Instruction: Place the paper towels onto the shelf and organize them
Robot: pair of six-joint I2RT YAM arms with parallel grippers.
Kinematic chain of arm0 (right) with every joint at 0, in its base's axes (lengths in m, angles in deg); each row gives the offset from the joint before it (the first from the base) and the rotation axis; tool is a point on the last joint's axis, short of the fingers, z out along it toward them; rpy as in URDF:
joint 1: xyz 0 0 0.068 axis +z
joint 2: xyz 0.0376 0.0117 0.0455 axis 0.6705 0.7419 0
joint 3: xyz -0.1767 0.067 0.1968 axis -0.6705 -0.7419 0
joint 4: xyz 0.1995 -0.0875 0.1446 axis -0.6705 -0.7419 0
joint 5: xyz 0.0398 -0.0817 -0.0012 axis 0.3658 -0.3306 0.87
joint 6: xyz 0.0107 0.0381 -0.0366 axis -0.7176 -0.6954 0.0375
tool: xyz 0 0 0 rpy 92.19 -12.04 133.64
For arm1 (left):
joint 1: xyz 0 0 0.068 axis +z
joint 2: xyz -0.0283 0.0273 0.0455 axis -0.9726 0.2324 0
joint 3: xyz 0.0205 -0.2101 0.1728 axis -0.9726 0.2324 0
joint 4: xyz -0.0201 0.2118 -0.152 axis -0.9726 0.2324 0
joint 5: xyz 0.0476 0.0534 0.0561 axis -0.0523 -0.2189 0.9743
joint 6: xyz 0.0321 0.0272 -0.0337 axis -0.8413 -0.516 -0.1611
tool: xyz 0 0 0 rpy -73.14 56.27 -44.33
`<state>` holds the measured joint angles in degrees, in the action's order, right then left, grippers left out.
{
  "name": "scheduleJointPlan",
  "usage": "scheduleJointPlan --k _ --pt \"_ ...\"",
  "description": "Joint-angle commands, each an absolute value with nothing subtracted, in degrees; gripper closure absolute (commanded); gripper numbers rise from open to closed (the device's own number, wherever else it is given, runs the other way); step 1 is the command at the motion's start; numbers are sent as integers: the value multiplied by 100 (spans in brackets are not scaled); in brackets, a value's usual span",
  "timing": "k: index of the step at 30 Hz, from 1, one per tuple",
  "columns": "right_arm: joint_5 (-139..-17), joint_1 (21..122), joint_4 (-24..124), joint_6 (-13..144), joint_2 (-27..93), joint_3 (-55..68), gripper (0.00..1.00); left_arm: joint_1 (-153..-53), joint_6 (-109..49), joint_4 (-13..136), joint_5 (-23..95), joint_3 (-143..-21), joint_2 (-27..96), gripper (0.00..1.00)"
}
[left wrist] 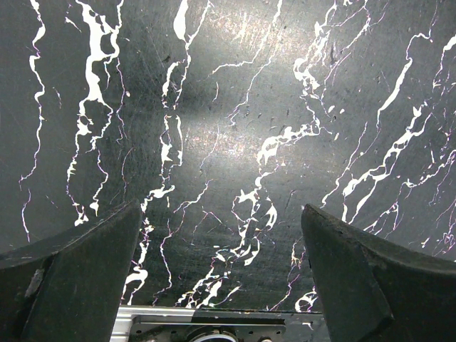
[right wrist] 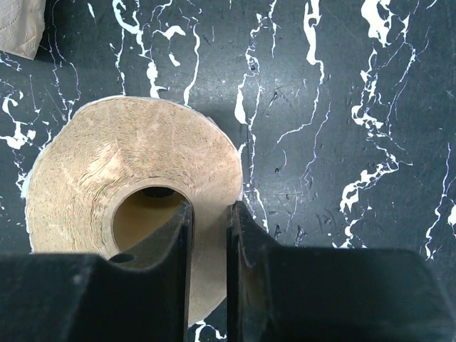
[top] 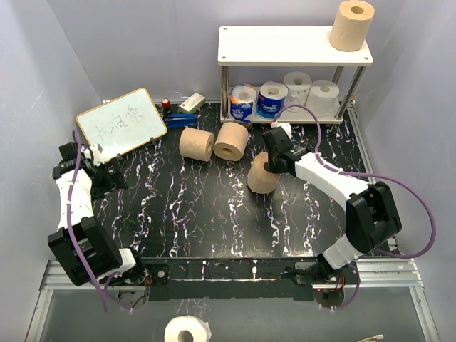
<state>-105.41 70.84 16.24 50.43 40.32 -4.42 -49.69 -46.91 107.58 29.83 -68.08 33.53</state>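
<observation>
The mostly bare top board point(top: 308, 47) is above and outward of my right gripper, so I will move it up and outward next and release the roll beside the standing one.
My right gripper point(top: 271, 166) is shut on the wall of a tan-brown paper towel roll point(top: 262, 174), one finger inside its hollow core, one outside; the roll point(right wrist: 135, 185) fills the left of the right wrist view under the gripper point(right wrist: 210, 214). Two more tan-brown rolls point(top: 196, 144) point(top: 231, 140) lie on the table. A fourth point(top: 352, 25) stands on the shelf's cream top board point(top: 285, 46). Two blue-and-white rolls point(top: 242, 102) point(top: 271, 100) and two white rolls point(top: 297, 87) point(top: 324, 97) sit on the lower tier. My left gripper point(top: 114, 174) is open and empty over bare table point(left wrist: 221, 214).
A white-faced writing board point(top: 121, 121) with a wooden frame leans at the back left, with a blue stapler point(top: 182, 120) and a small box point(top: 191, 103) beside it. Another white roll point(top: 187, 330) lies below the table's near edge.
</observation>
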Motion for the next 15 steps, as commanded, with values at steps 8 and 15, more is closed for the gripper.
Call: scheduleJointPlan --k 8,15 --pt "-11466 7036 599 4976 3453 1414 100 -4936 -4753 10854 2900 -6820 3254 7" --pt "-12107 7019 -266 5205 3691 3721 100 -4941 -4747 10856 2898 -6827 3280 8"
